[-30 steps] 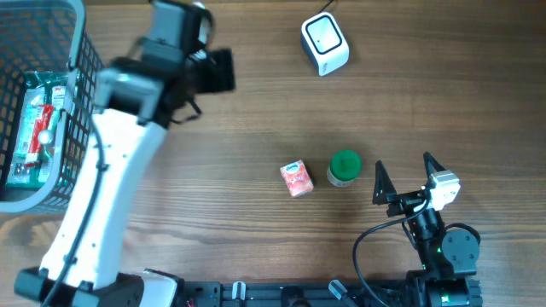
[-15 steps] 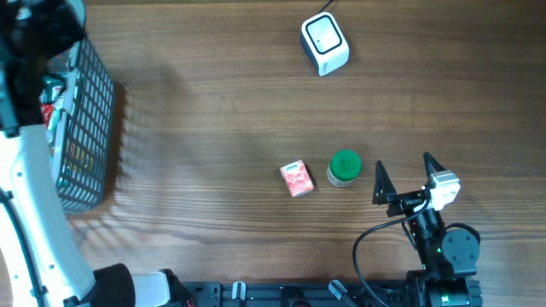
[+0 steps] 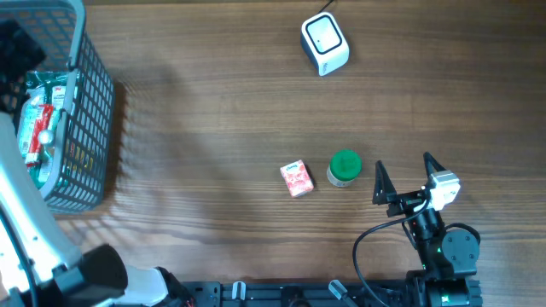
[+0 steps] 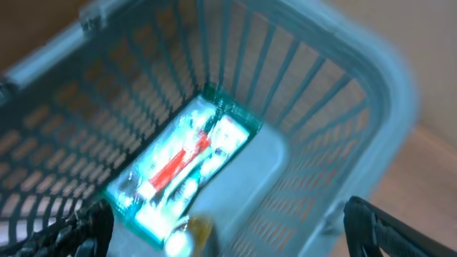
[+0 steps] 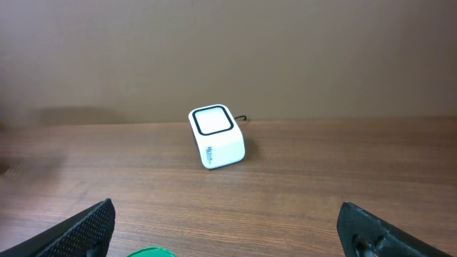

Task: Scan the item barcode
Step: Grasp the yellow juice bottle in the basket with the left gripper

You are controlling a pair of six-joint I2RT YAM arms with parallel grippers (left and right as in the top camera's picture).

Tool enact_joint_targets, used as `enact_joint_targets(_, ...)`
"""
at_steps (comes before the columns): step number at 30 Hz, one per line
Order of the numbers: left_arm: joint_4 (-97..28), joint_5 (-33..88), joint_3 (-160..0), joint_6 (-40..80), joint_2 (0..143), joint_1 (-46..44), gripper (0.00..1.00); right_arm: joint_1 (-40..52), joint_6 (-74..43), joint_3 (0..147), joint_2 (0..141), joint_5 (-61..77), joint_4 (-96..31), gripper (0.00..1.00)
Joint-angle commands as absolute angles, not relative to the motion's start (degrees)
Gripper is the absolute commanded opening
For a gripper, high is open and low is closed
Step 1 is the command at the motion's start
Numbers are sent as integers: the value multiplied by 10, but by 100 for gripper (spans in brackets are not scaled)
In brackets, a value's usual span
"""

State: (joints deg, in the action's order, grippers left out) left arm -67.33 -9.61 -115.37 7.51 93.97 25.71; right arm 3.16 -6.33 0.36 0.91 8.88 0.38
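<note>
I should move my left gripper back and down into the basket (image 3: 94, 102) around the small amber-tinted round thing next, since it lies below the gripper and back from it.
A grey plastic basket (image 3: 94, 102) stands at the table's left edge with a green and red packet (image 3: 38, 128) lying in it. My left gripper (image 4: 228, 243) hangs open above the basket's inside, the packet (image 4: 182, 168) and a small amber-tinted round thing (image 4: 189, 232) below it; this view is blurred. The white barcode scanner (image 3: 324, 43) sits at the far middle right. A pink carton (image 3: 296, 179) and a green-lidded jar (image 3: 345, 168) stand side by side mid-table. My right gripper (image 3: 403, 175) rests open just right of the jar, facing the scanner (image 5: 216, 135).
The left arm's white link (image 3: 26, 213) runs along the table's left edge beside the basket. The scanner's cable (image 3: 328, 7) leads off the far edge. The jar's green lid (image 5: 151, 252) shows at the bottom of the right wrist view.
My left arm has swung left from over the table to above the basket, its jaws spreading wider. The right arm and the items on the table have not moved.
</note>
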Motion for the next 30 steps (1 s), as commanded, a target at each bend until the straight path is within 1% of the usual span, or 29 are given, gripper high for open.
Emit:
enact_joint_targets(1, -712, -97, -1161, 64, 981, 274, 95, 30, -60, 3, 8, 84, 6, 100)
enact_joint_targets(4, -740, -88, -1161, 64, 1005, 280, 90, 30, -60, 3, 8, 84, 6, 100)
enact_joint_targets(11, -780, -64, -1157, 64, 1049, 301, 89, 30, -60, 3, 8, 84, 6, 100)
enact_joint_targets(14, -778, -64, -1129, 64, 1050, 307, 89, 30, -60, 3, 8, 84, 6, 100)
enact_joint_targets(25, -694, -60, -977, 62, 1051, 317, 89, 30, -60, 3, 8, 84, 6, 100)
enact_joint_targets(30, -668, -60, -946, 62, 1051, 317, 89, 30, -60, 3, 8, 84, 6, 100)
